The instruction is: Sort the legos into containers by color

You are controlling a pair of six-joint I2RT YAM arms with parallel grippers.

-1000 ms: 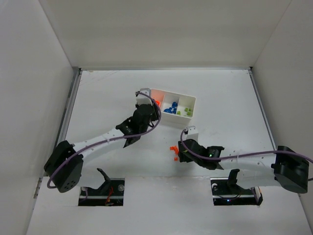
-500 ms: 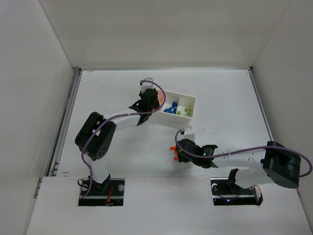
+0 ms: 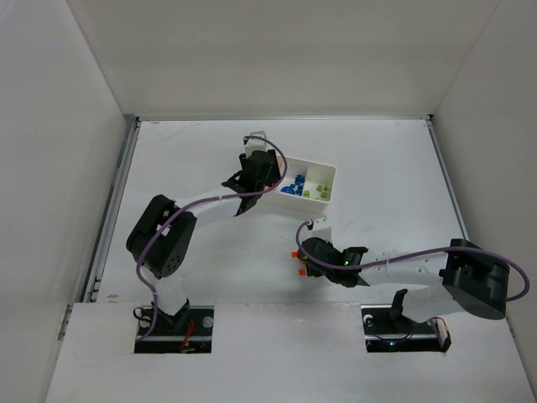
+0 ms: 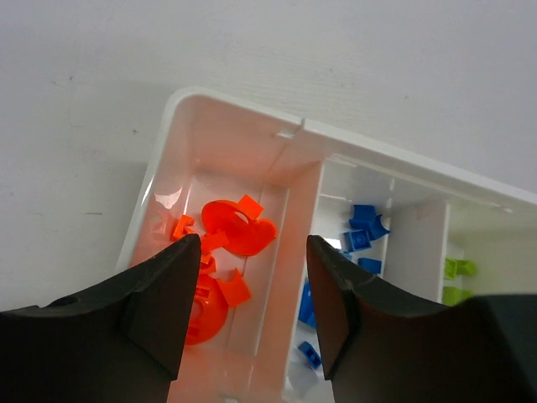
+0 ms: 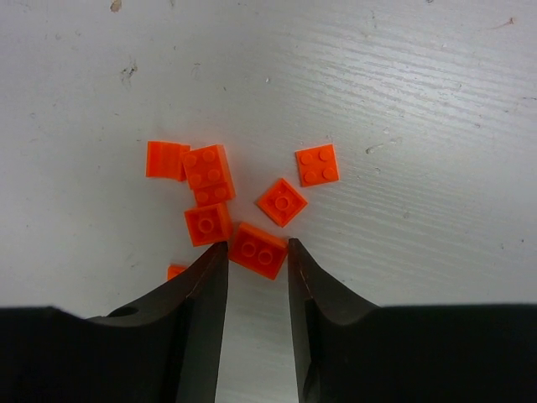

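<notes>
The orange lego beside the right gripper's finger lies below the left gripper and nearer the robot's base, so the left gripper should move back and down onto that lego.
The white tray (image 3: 327, 170) of containers stands at the table's middle back. Its left compartment holds orange-red legos (image 4: 239, 228), the middle one blue legos (image 4: 362, 227), the right one yellow-green legos (image 4: 457, 269). My left gripper (image 4: 252, 243) hangs open and empty over the orange compartment (image 3: 262, 175). Several orange-red legos (image 5: 208, 172) lie loose on the table in front of the tray (image 3: 297, 254). My right gripper (image 5: 258, 245) is low over them, its fingertips against both ends of one orange lego (image 5: 258, 252) that rests on the table.
White walls enclose the table on the left, back and right. The tray's thin rim (image 4: 243, 105) and its dividers lie just below the left fingers. More orange pieces (image 5: 318, 164) (image 5: 282, 202) crowd close to the right fingertips.
The left arm swung over the tray's left end and its jaws opened there. The right jaws narrowed around the orange lego, and the right arm crept slightly left.
</notes>
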